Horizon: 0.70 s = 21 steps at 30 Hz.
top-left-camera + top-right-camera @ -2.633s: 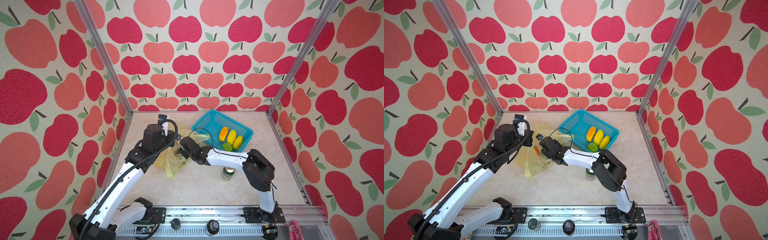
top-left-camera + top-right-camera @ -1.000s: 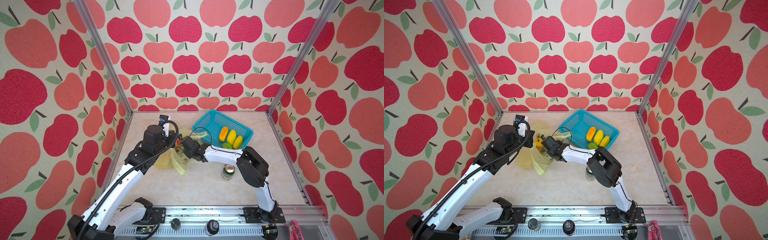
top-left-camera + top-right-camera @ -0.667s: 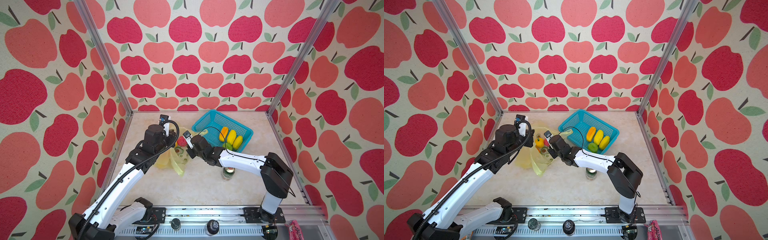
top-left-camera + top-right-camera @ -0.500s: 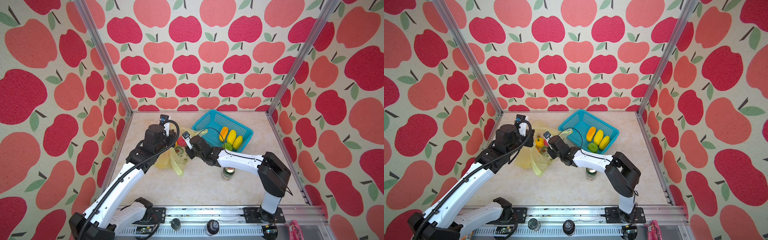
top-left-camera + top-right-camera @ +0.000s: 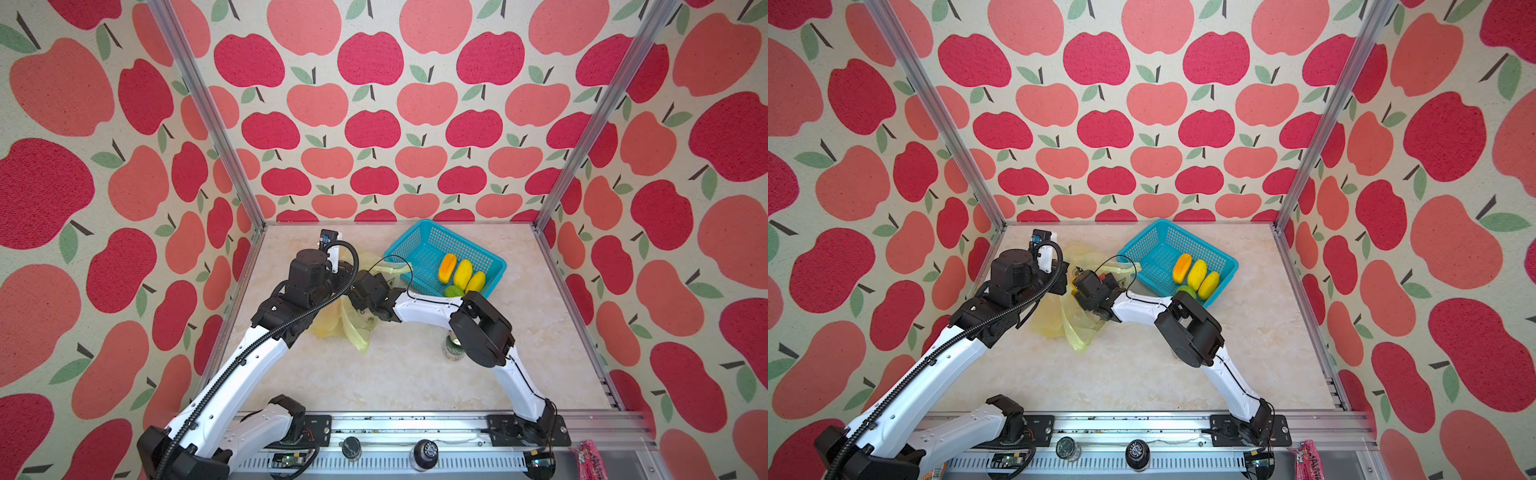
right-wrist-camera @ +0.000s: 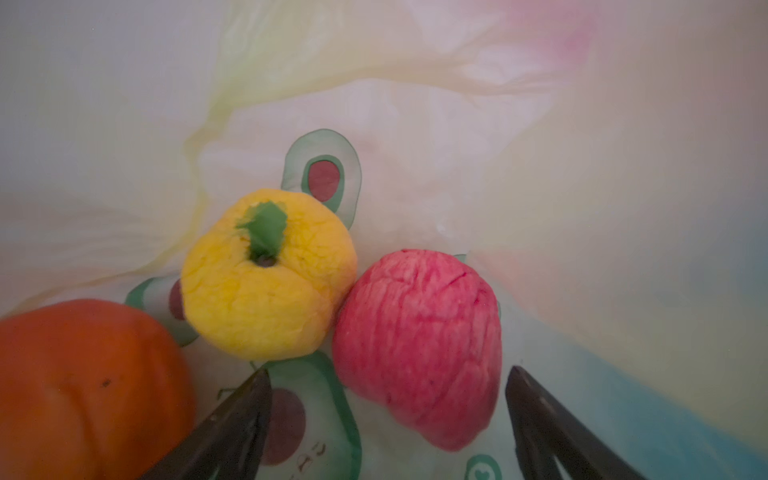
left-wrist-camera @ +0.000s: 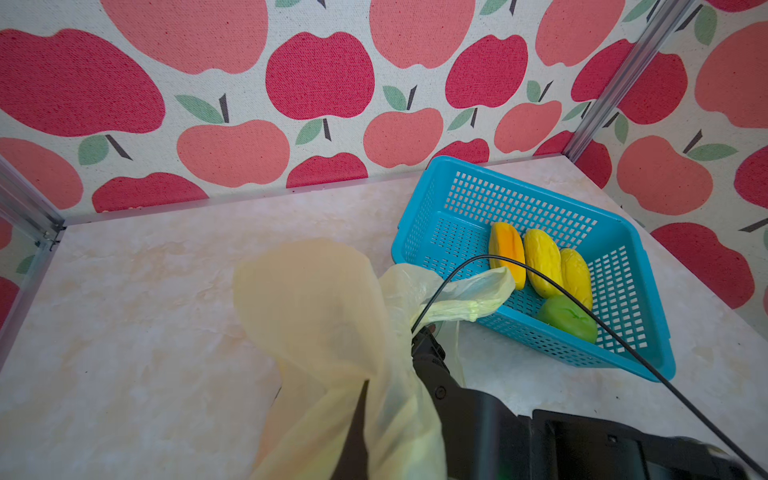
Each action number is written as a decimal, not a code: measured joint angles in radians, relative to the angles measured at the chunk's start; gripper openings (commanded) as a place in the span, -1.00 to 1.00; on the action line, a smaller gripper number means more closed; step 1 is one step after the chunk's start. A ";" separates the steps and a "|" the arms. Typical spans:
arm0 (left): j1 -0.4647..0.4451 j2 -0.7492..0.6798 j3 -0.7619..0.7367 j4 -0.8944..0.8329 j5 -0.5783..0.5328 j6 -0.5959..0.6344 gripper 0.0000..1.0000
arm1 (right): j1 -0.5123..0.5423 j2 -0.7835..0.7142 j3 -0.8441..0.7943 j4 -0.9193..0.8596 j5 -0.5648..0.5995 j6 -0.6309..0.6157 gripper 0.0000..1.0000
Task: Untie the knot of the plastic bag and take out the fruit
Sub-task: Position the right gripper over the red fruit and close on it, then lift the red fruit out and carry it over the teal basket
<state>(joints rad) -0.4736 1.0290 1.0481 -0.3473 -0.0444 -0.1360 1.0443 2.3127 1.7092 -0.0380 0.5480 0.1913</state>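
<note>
The robot's right gripper needs to ease deeper into the bag next and shut its open fingers around the pink-red fruit [image 6: 419, 332], since that fruit lies just ahead, between the robot's fingers.
The pale-yellow plastic bag [image 5: 349, 328] [image 5: 1075, 328] lies at the middle left of the table, its mouth held up. My left gripper [image 7: 357, 399] is shut on the bag's rim, and the plastic [image 7: 316, 299] drapes over its fingers. My right gripper [image 6: 388, 372] is open inside the bag. A pink-red fruit [image 6: 419, 332] lies between its fingers without touching them. Beside that fruit sit a lumpy yellow fruit [image 6: 266, 286] and an orange fruit [image 6: 83, 386]. The knot is out of view; one loose handle [image 7: 469, 291] hangs over the basket's edge.
A teal mesh basket [image 5: 419, 245] [image 7: 457, 199] at the back right holds an orange-yellow fruit [image 5: 447, 268], two yellow fruits [image 5: 462, 274] and a green fruit [image 5: 454, 291]. A green can [image 5: 454, 351] stands under my right arm's elbow. The apple-print walls close in on three sides.
My right arm has drawn its elbow back toward the middle, and its gripper has gone deeper into the bag and opened wide. The left gripper keeps its hold on the bag.
</note>
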 measured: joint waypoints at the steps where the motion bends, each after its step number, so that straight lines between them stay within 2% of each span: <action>1: 0.000 -0.002 0.000 0.000 0.000 0.000 -1.00 | -0.002 0.020 0.023 -0.010 0.022 0.008 0.69; 4: 0.000 -0.010 0.000 0.000 0.004 0.000 -1.00 | -0.013 0.058 0.058 -0.029 0.045 0.032 0.38; 9: 0.000 -0.020 0.000 0.000 0.007 0.000 -1.00 | -0.021 0.063 0.063 -0.031 0.055 0.045 0.06; 15: 0.000 -0.023 0.000 0.000 0.006 0.000 -1.00 | -0.008 0.012 -0.002 -0.028 0.053 0.021 -0.13; 21: 0.000 -0.015 0.000 0.000 -0.005 0.000 -1.00 | 0.042 -0.194 -0.168 0.000 0.047 -0.029 -0.28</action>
<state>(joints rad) -0.4736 1.0138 1.0485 -0.3477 -0.0490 -0.1364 1.0859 2.1189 1.5414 -0.0376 0.5945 0.1627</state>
